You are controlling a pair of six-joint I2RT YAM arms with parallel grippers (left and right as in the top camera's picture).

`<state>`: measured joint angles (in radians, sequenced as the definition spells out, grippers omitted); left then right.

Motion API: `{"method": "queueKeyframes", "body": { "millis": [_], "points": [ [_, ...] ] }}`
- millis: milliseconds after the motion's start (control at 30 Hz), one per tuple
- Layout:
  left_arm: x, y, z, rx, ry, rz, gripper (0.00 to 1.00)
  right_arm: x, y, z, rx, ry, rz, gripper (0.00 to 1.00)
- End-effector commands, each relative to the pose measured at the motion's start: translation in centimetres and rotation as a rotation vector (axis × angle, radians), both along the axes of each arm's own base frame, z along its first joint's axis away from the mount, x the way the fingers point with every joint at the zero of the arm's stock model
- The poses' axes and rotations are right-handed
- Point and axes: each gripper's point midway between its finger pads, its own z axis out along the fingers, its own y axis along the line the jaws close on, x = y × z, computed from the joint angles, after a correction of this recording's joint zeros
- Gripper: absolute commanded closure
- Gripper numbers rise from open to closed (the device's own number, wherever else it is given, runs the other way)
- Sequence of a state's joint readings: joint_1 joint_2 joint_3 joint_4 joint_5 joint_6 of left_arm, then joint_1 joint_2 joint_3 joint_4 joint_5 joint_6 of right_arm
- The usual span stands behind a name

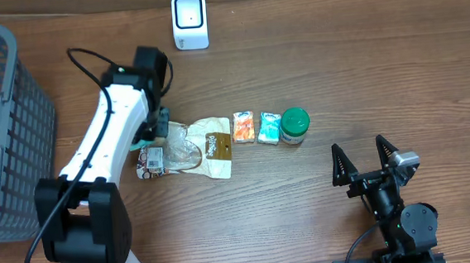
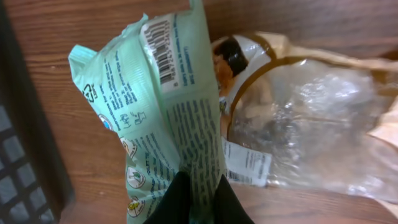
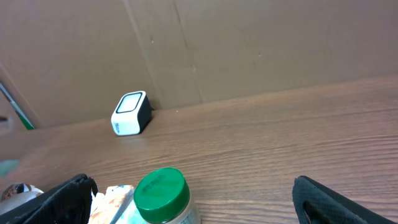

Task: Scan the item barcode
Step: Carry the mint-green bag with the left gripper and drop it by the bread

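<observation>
I should first lower my left gripper toward that strip [image 1: 81, 132] between the grey basket and the clear bag, to lay the mint-green packet [image 1: 142, 144] down.
My left gripper [image 2: 200, 182] is shut on the bottom edge of a mint-green packet [image 2: 155, 112], which stands up in front of the wrist camera. Its barcode [image 2: 160, 50] shows near the top. From overhead the left gripper [image 1: 157, 127] hovers over the left end of the row of items, and only a sliver of the packet [image 1: 142, 144] shows beside the arm. The white scanner [image 1: 189, 20] stands at the table's far edge, also seen in the right wrist view as the scanner [image 3: 130, 113]. My right gripper [image 1: 368, 157] rests open and empty at the front right.
A clear bag with a brown label [image 1: 195, 148] lies under the left arm. To its right stand an orange packet [image 1: 244, 127], a teal packet [image 1: 269, 127] and a green-lidded jar [image 1: 295, 125]. A grey basket [image 1: 2, 123] fills the left edge.
</observation>
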<state>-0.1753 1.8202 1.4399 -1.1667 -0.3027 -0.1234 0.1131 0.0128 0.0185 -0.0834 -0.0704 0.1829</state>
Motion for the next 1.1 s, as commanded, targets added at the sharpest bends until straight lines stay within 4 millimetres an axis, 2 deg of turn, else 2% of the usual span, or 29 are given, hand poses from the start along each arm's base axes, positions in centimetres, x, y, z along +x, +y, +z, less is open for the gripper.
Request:
{"method": "queueKeyframes", "body": {
  "millis": [0, 200, 467, 667, 733, 800, 933, 1000, 1067],
  "points": [
    [-1.0, 0.9, -2.1, 0.047, 0.049, -0.086, 0.96, 0.0, 0.0, -0.2, -0.005, -0.005, -0.001, 0.0],
    [-2.0, 1.0, -4.3, 0.054, 0.092, -0.163, 0.96, 0.0, 0.0, -0.2, -0.005, -0.005, -0.001, 0.0],
    [-1.6, 1.2, -4.5, 0.074, 0.103, -0.256, 0.96, 0.0, 0.0, -0.2, -0.005, -0.005, -0.001, 0.0],
    [-0.9, 3.1, -3.1, 0.202, 0.085, -0.251, 0.67, 0.0, 0.0, -0.2, -0.005, -0.005, -0.001, 0.0],
    [-0.8, 3.2, -2.8, 0.205, 0.082, -0.25, 0.53, 0.0, 0.0, -0.2, -0.005, -0.005, -0.001, 0.0],
    [-0.5, 3.0, -2.6, 0.199, 0.07, -0.25, 0.27, 0.0, 0.0, -0.2, -0.005, -0.005, -0.001, 0.0],
    [0.3, 2.4, -1.5, 0.194, 0.028, -0.261, 0.26, 0.0, 0.0, -0.2, -0.005, -0.005, -0.001, 0.0],
    [1.1, 1.2, -0.5, 0.171, -0.008, -0.295, 0.27, 0.0, 0.0, -0.2, -0.005, -0.005, -0.001, 0.0],
    [1.8, -0.9, 0.4, 0.113, -0.038, -0.372, 0.28, 0.0, 0.0, -0.2, -0.005, -0.005, -0.001, 0.0]
  ]
}}
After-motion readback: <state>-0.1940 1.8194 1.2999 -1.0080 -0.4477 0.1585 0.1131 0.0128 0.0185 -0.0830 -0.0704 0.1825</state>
